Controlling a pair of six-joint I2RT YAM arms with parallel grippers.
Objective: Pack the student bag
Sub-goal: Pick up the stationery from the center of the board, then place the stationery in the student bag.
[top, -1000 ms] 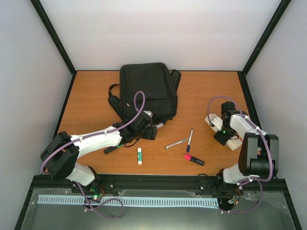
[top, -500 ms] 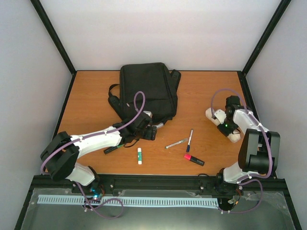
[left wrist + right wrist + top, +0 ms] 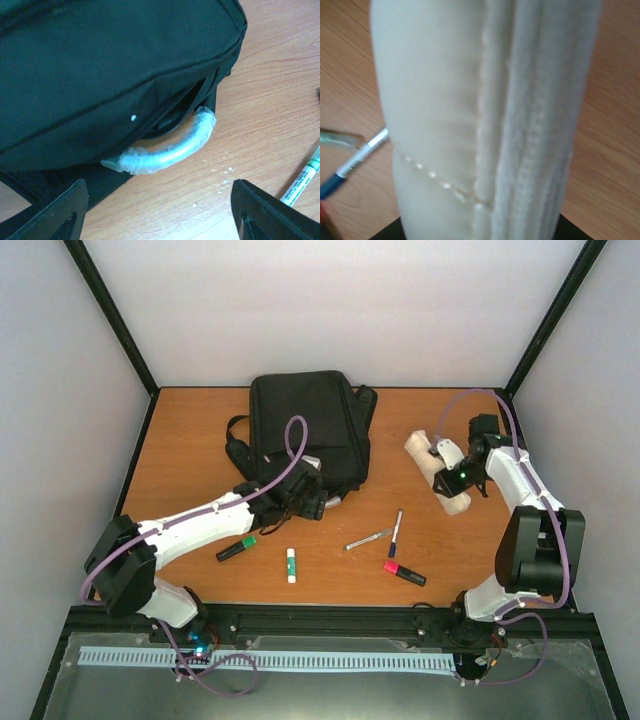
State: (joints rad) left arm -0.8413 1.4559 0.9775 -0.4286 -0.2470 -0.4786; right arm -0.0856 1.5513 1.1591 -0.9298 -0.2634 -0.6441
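The flap beside the open zipper hangs over the opening. My left gripper will go outward past the grey loop handle onto the black fabric point(image 3: 100, 65) edge there.
The student bag point(image 3: 305, 425) is a large black backpack lying flat at the back of the table, and in the left wrist view its black fabric point(image 3: 100, 65) fills the upper frame. My left gripper point(image 3: 312, 498) is open at the bag's near edge. Its fingertips point(image 3: 65, 210) stand wide apart over bare wood, just short of the grey loop handle point(image 3: 165, 152). My right gripper point(image 3: 455, 475) is shut on a cream ribbed pencil case point(image 3: 435, 472), holding it right of the bag. The case point(image 3: 480, 120) fills the right wrist view and hides most of the fingers.
Loose on the wooden table in front of the bag are a green marker point(image 3: 236, 548), a glue stick point(image 3: 291, 564), a silver pen point(image 3: 368, 538), a blue pen point(image 3: 396, 532) and a pink highlighter point(image 3: 404, 573). A white pen point(image 3: 302, 180) lies to the right of my left gripper.
My right gripper closed on the pencil case and carried it left and toward the back. My left gripper edged closer to the bag, staying open.
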